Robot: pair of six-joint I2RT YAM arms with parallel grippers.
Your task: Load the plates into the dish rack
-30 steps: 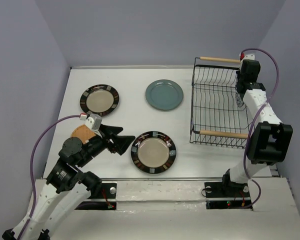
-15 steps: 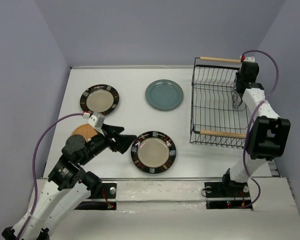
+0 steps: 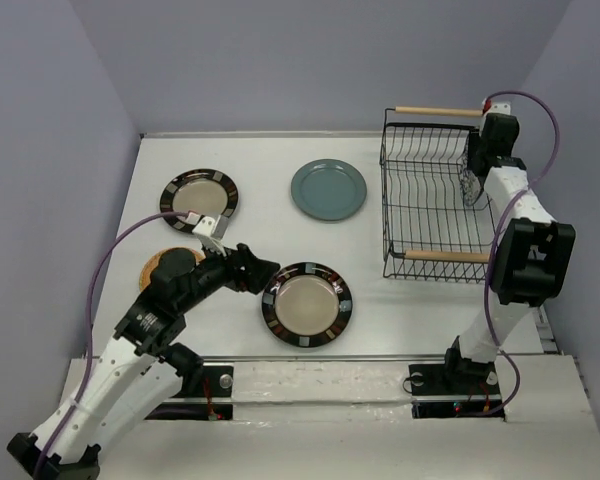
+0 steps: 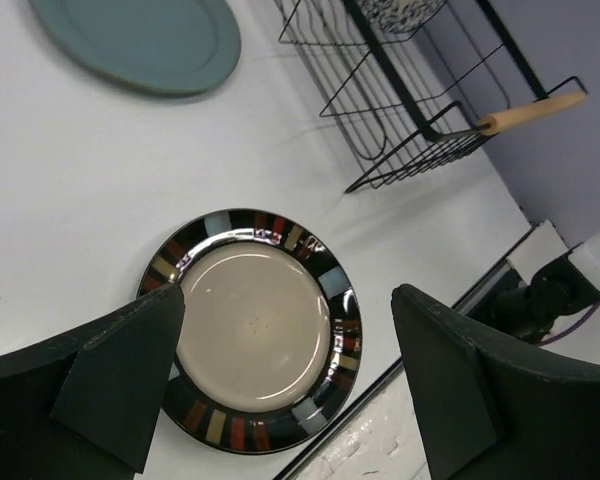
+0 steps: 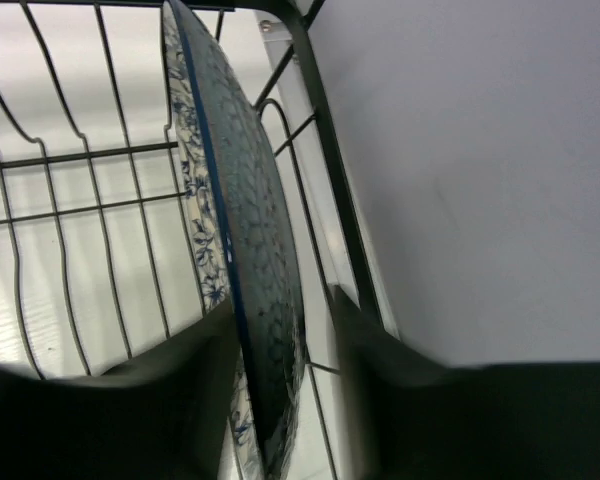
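Next, my left gripper moves down and to the right in the top view onto the near dark-rimmed plate's closest rim (image 3: 270, 308) (image 4: 188, 406), since its open fingers hover above it.
The black wire dish rack (image 3: 387, 205) stands at the right and also shows in the left wrist view (image 4: 420, 140). The white-and-blue floral plate (image 5: 245, 230) stands on edge at its right side (image 3: 469, 190). My right gripper (image 5: 280, 320) straddles it, left finger against its face, a narrow gap at the right finger. My left gripper (image 4: 288, 298) is open and empty, well above the left rim of the near dark-rimmed plate (image 4: 250, 330). The other dark-rimmed plate (image 3: 199, 197), the teal plate (image 3: 328, 190) and the orange-tan plate (image 3: 158, 266), partly under my left arm, lie flat.
The rack's near wooden handle (image 3: 445, 256) faces the table's front. The table's near edge strip (image 3: 310, 360) runs just below the near plate. Purple walls close in the left, back and right sides; the rack sits close to the right wall.
My left arm has reached forward and right toward the near dark-rimmed plate's rim. The right gripper and the rack have shifted a little toward the back.
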